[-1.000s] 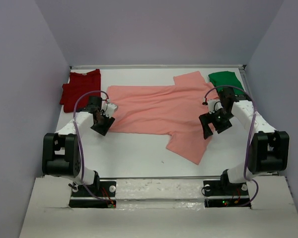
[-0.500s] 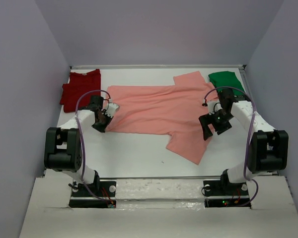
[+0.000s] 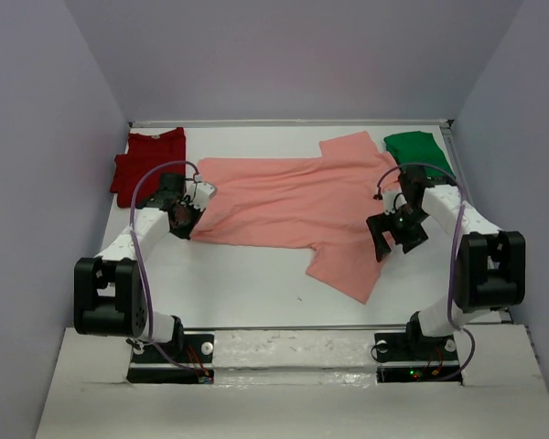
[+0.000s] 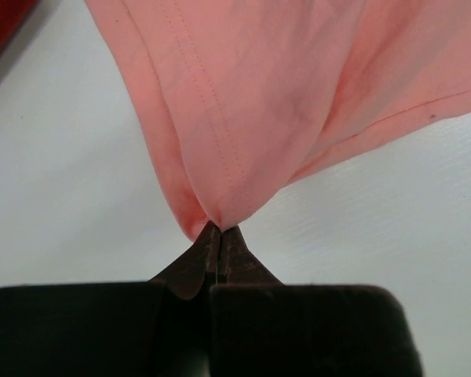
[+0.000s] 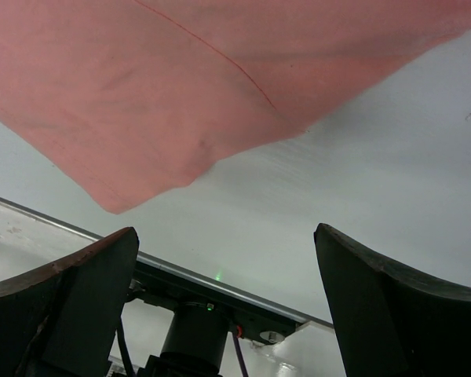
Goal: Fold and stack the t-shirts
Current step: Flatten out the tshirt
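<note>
Next, my right gripper lowers and shifts toward the sleeve seam's end [image 5: 297,127] on the pink t-shirt's edge.
A salmon-pink t-shirt [image 3: 293,201] lies spread across the middle of the white table. My left gripper [image 3: 185,219] is at the shirt's left edge. In the left wrist view its fingertips [image 4: 220,228] are shut on a pinched fold of the pink t-shirt [image 4: 251,94], which rises slightly off the table. My right gripper [image 3: 389,236] hovers open by the shirt's right side, near the lower sleeve. In the right wrist view the wide-apart gripper [image 5: 226,232] holds nothing, and the pink t-shirt [image 5: 180,78] lies beyond it. A folded red t-shirt [image 3: 146,163] sits back left, a folded green t-shirt [image 3: 417,149] back right.
Grey walls close in the table on the left, right and back. The table's front rail [image 5: 220,287] and the right arm's base show under the right gripper. A corner of the red t-shirt [image 4: 4,23] lies just left of the left gripper.
The left gripper has closed on the pink shirt's left edge and drawn slightly back and up with it. The right gripper has barely shifted and stays open.
</note>
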Robot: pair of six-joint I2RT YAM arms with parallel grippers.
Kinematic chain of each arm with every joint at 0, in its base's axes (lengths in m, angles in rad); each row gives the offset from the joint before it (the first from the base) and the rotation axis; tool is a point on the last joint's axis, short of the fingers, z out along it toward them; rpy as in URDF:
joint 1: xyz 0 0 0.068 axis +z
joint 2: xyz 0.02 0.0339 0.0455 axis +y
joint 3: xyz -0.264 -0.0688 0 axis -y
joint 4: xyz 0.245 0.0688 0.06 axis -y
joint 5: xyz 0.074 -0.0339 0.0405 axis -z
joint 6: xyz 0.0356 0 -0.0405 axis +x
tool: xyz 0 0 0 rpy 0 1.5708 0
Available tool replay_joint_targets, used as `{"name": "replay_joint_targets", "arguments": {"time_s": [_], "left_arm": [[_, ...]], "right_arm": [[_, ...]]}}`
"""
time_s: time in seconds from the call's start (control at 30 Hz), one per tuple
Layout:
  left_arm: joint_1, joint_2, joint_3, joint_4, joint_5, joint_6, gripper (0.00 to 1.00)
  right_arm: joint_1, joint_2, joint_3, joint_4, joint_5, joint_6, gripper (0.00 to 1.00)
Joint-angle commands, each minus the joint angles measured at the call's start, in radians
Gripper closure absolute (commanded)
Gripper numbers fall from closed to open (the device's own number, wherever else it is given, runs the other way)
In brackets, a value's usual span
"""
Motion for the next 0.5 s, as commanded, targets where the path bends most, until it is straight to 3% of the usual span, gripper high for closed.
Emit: {"name": "replay_joint_targets", "arguments": {"time_s": [0.0, 0.23, 0.47], "left_arm": [[0.005, -0.057, 0.035, -0.038, -0.009, -0.005, 1.00], [0.005, -0.086, 0.036, -0.052, -0.006, -0.008, 1.00], [0.005, -0.100, 0.024, -0.057, -0.017, -0.002, 1.00]], "right_arm": [[-0.002, 0.074, 0.019, 0.042, 0.002, 0.037, 0.01], [-0.002, 0.220, 0.065, 0.082, -0.104, 0.050, 0.08], [-0.002, 0.248, 0.091, 0.099, -0.110, 0.047, 0.17]]}}
